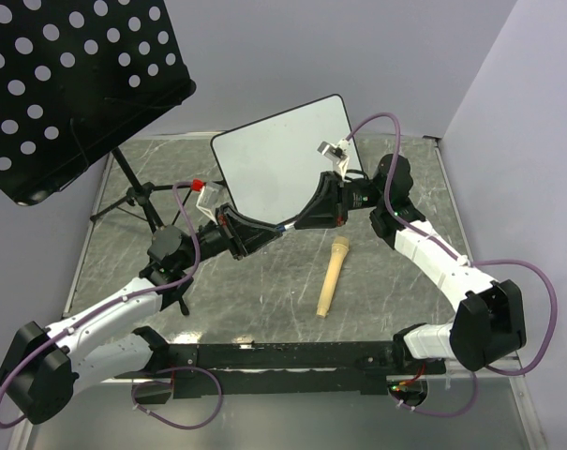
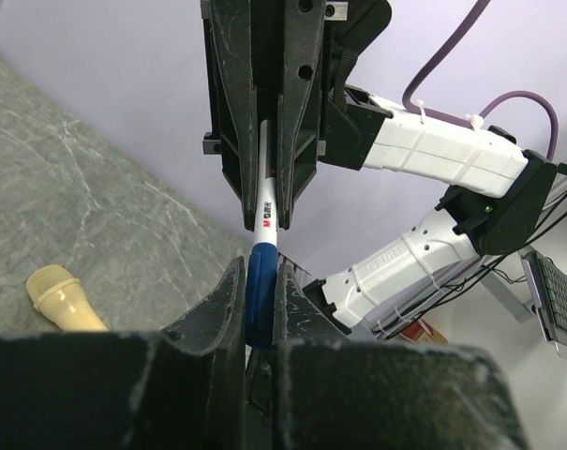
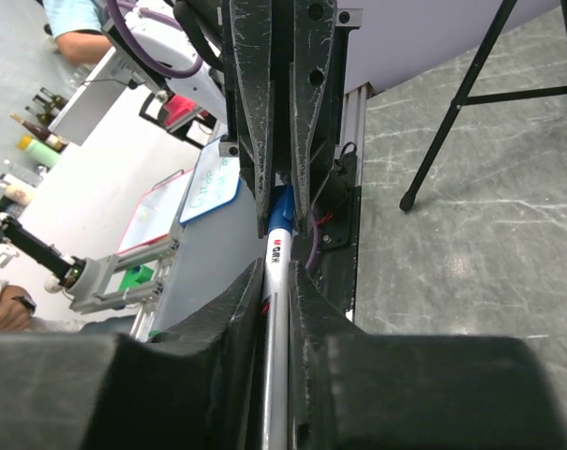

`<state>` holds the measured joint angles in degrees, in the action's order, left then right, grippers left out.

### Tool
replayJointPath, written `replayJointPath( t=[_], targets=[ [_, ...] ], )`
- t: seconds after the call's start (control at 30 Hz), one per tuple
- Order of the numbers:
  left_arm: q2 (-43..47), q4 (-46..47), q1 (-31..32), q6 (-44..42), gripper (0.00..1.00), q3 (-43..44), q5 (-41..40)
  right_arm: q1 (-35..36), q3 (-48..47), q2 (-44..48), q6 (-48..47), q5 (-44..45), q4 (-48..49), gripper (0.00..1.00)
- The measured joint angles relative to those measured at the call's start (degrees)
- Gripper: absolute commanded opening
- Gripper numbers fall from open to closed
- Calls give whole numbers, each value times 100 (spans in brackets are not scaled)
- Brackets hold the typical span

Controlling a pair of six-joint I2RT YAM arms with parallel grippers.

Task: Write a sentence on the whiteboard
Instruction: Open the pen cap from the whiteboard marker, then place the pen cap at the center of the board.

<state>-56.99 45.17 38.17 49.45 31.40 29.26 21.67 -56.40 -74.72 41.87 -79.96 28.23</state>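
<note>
The blue cap [image 2: 259,295] covers the marker, so my left gripper should next leave the right gripper, then tilt and lower toward the grey table.
The whiteboard [image 1: 283,155] leans tilted at the back of the table, and its face shows plain white. The sentence is not in view. In front of the board my two grippers meet tip to tip around one marker [image 1: 284,228]. My left gripper [image 1: 269,234] [image 2: 260,281] is shut on the marker's blue cap [image 2: 259,295]. My right gripper [image 1: 302,223] [image 3: 278,281] is shut on the white and silver barrel [image 3: 279,272]. In the left wrist view the right gripper's fingers [image 2: 236,141] clamp the barrel [image 2: 264,211] from above.
A beige microphone-shaped object [image 1: 332,277] lies on the grey table to the right of centre. A black perforated stand panel [image 1: 67,84] on a tripod [image 1: 133,192] stands at the back left. A black rail [image 1: 292,356] runs along the near edge, and walls close in the back and right.
</note>
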Motion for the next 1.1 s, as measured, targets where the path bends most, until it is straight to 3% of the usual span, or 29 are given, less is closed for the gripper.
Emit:
replayJointPath(
  t=[0.1,0.73,1.0,1.1],
  targets=[
    [0,9,0,2,1,-4,4,0,-28,-20,-42,-2,-39,0],
    [227,79,-247,109,1,-188,212,-129,-96,-85,118,-155,157,0],
    [1110,-820,-1150,-52,1,-538,461,-848,-96,-90,382,-426,544,0],
    [1331,-1375,-1255,-295,1,-535,415,-949,-186,-66,-262,-411,-258,0]
  ],
)
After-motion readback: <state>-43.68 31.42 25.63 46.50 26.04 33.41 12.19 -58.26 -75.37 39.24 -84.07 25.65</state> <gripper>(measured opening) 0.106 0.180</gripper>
